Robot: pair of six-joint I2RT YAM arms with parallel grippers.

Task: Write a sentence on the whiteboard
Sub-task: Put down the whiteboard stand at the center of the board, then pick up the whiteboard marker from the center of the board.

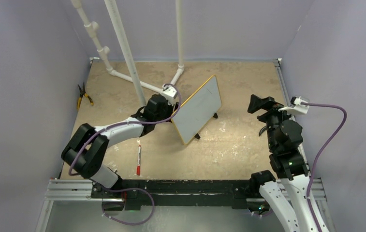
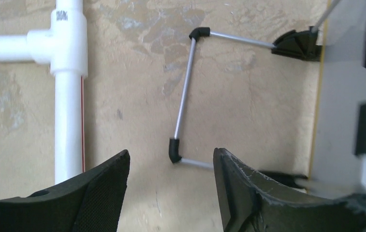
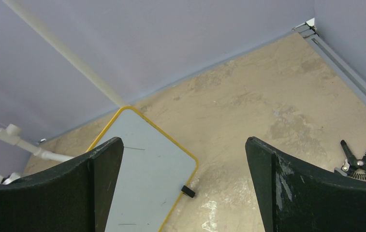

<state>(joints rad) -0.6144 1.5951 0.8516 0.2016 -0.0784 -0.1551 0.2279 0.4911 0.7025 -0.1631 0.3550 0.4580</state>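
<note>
My left gripper moves back and down next onto the marker's white body (image 1: 139, 154), which lies below it and toward my base, clear of pipes and board.
The whiteboard (image 1: 197, 108) stands tilted on its wire stand mid-table, white with a thin yellow frame. Its face (image 3: 142, 179) carries only a few faint short strokes; I see no red sentence on it. My left gripper (image 1: 173, 115) is open and empty behind the board's left edge. In the left wrist view it (image 2: 171, 154) hovers over the wire stand (image 2: 184, 96), with the board's back (image 2: 340, 121) at the right. My right gripper (image 1: 260, 104) is open and empty, apart from the board on its left side, and its wrist view (image 3: 184, 142) faces the board. A red-capped marker (image 1: 138, 160) lies on the table near the left arm.
White PVC pipes (image 1: 123, 43) rise from the back of the table, and one (image 2: 69, 106) lies close left of my left gripper. Yellow-handled pliers (image 1: 84, 96) lie at the far left edge, and a different, black-handled tool shows in the right wrist view (image 3: 359, 162). Grey walls enclose the table.
</note>
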